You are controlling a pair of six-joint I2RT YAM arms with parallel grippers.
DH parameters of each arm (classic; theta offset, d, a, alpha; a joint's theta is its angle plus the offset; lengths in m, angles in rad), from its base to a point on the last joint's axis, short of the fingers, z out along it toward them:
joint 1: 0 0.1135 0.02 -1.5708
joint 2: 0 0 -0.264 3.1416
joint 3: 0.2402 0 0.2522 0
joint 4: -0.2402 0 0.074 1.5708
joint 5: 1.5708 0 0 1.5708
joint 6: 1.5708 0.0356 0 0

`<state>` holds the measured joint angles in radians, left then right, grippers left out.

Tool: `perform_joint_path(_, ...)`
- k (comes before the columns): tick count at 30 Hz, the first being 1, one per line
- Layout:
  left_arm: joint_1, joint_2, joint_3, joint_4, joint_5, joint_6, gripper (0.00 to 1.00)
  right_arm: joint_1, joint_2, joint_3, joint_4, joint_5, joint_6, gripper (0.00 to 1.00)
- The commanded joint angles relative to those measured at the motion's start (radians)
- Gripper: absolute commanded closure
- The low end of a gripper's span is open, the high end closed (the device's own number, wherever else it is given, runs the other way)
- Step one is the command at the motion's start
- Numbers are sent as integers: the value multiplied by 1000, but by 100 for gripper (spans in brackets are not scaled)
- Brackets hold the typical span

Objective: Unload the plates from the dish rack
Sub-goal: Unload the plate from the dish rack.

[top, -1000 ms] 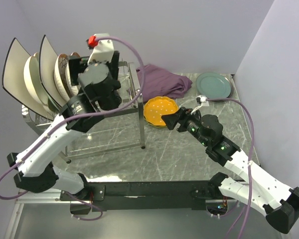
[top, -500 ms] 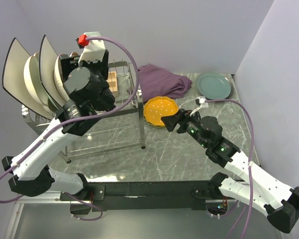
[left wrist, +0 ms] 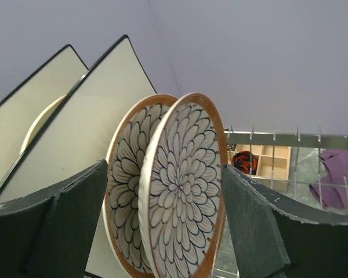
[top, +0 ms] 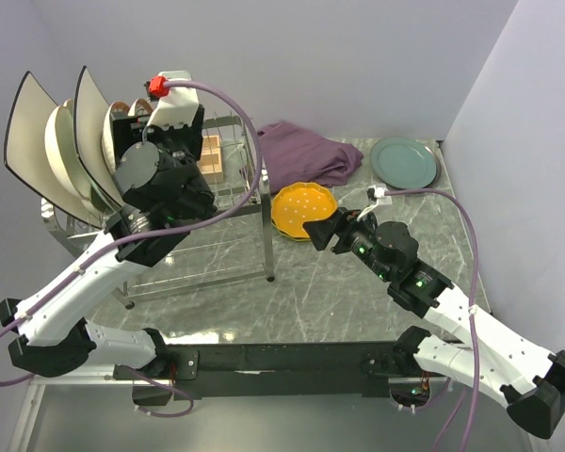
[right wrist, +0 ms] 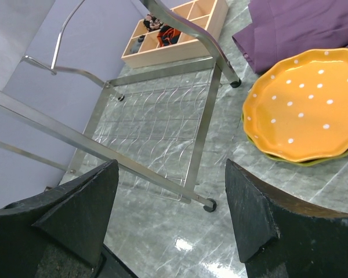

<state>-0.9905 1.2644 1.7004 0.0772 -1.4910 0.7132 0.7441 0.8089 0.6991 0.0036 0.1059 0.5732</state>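
Note:
My left gripper eases outward next, one finger between the two patterned plates, onto the rim of the patterned plate farther from the square plates. Both patterned plates stand between the open fingers.
The silver wire dish rack (top: 237,200) stands at the left. Its upper tier holds two white square plates with dark rims (top: 30,118), a round cream plate (top: 61,151) and two brown-patterned plates (left wrist: 185,191). My left gripper (left wrist: 162,231) is open, and its jaws stand on either side of both patterned plates without gripping them; it also shows in the top view (top: 124,132). My right gripper (right wrist: 171,168) is open and empty, low over the table beside the rack's right leg (right wrist: 209,204). An orange dotted plate (right wrist: 304,110) lies on a lime-yellow plate (right wrist: 290,157) to its right.
A teal-green plate (top: 405,162) lies at the back right. A purple cloth (top: 306,155) is bunched behind the orange plate (top: 301,207). A small wooden compartment box (top: 210,155) sits behind the rack. The rack's lower wire shelf (right wrist: 156,133) is bare.
My left arm has swung left along the rack to the patterned plates, uncovering the wooden box. My right gripper has crept slightly left toward the rack leg.

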Motion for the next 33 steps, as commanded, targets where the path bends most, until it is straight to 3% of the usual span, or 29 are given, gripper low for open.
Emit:
perform_joint_path(1, -25, -14, 57, -144, -35, -119, 16, 14, -8, 13, 22, 29, -18, 20)
perform_joint_path(4, -40, 10, 132, -256, -18, -231, 18, 14, 6, 42, 3, 31, -24, 21)
perform_joint_path(6, -39, 23, 157, -259, -52, -180, 20, 15, 6, 43, 4, 34, -27, 21)
perform_joint_path(7, -40, 13, 134, -167, -89, -102, 20, 15, 0, 39, 4, 35, -27, 21)
perform_joint_path(8, -40, 1, 96, 110, -98, 7, 20, 15, -4, 34, 4, 37, -27, 21)
perform_joint_path(9, -40, -19, 5, 313, -106, 275, 20, 15, -7, 30, 6, 37, -29, 21)
perform_joint_path(11, -40, -20, -31, 536, -129, 443, 20, 14, -10, 30, 4, 40, -30, 21)
perform_joint_path(17, -66, -26, -8, 515, -160, 456, 17, 18, -8, 28, 6, 28, -29, 21)
perform_joint_path(20, -85, -14, -13, 426, -132, 415, 16, 20, -11, 27, 4, 26, -30, 21)
perform_joint_path(21, -91, 1, -12, 351, -82, 334, 11, 18, -11, 28, 4, 26, -30, 21)
perform_joint_path(26, -100, 62, 127, -175, 132, -33, 8, 23, -17, 20, 4, 34, -36, 21)
perform_joint_path(27, -102, 84, 160, -221, 203, -125, 8, 23, -19, 20, 4, 37, -38, 21)
perform_joint_path(30, -100, 111, 251, -300, 291, -207, 7, 23, -14, 25, 3, 38, -41, 21)
perform_joint_path(33, -97, 176, 375, -319, 261, -210, 10, 24, -13, 30, 4, 31, -42, 21)
